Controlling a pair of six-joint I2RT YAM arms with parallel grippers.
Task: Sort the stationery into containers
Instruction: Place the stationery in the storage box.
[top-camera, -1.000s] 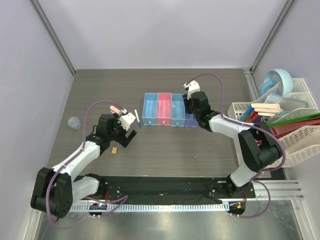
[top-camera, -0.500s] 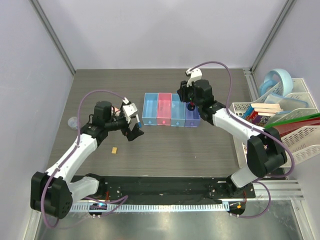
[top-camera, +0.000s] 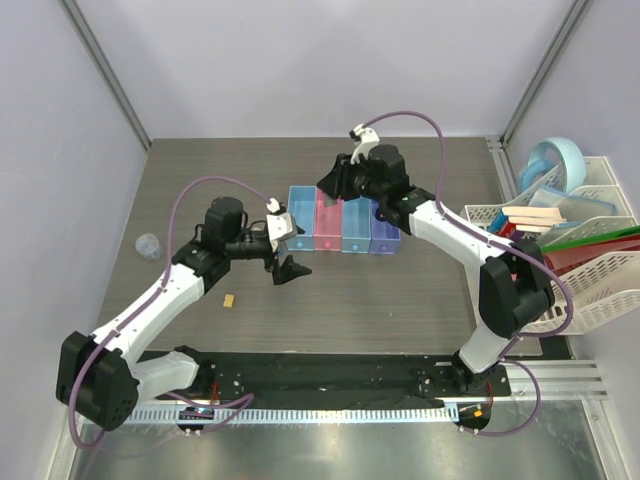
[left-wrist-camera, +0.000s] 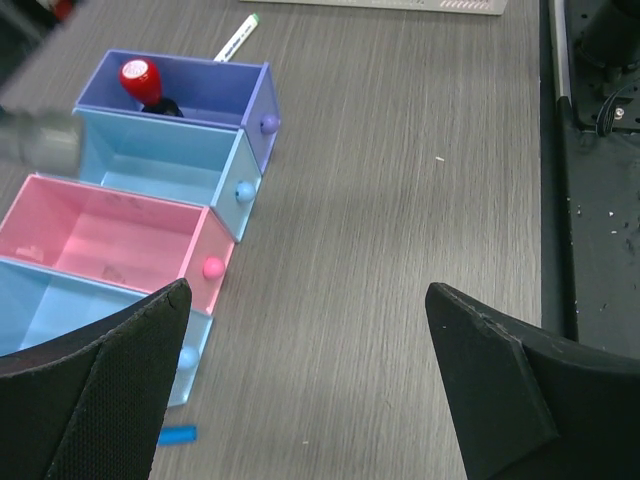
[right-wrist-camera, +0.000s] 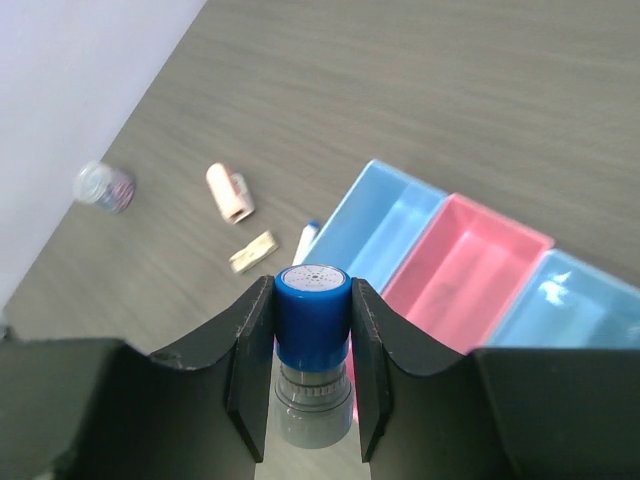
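Note:
The dark blue bin is below my right gripper and to its right in the top view, so my gripper should move across and down into it.
My right gripper (right-wrist-camera: 313, 288) is shut on a small grey cylinder with a blue cap (right-wrist-camera: 312, 330). It hovers above the left end of the row of four bins (top-camera: 301, 232), over the light blue one (right-wrist-camera: 395, 222) and the pink one (right-wrist-camera: 470, 268). The dark blue bin (left-wrist-camera: 205, 90) holds the red-capped black bottle (left-wrist-camera: 141, 80). My left gripper (left-wrist-camera: 308, 292) is open and empty, high in front of the bins (top-camera: 290, 268). A pink eraser (right-wrist-camera: 231, 192), a tan block (right-wrist-camera: 252, 252), a clear roll (right-wrist-camera: 103, 186) and a blue-capped pen (right-wrist-camera: 304, 240) lie left of the bins. A green-tipped pen (left-wrist-camera: 237, 37) lies beyond the dark blue bin.
A white rack (top-camera: 600, 290) with books and folders stands at the right edge, with a light blue round thing (top-camera: 556, 165) behind it. A black strip (top-camera: 330, 375) runs along the near edge. Grey walls close in the left and the back.
My right gripper has risen from the dark blue bin and swung left over the pink and light blue bins. My left gripper has moved right, from beside the tan block to the front of the bins.

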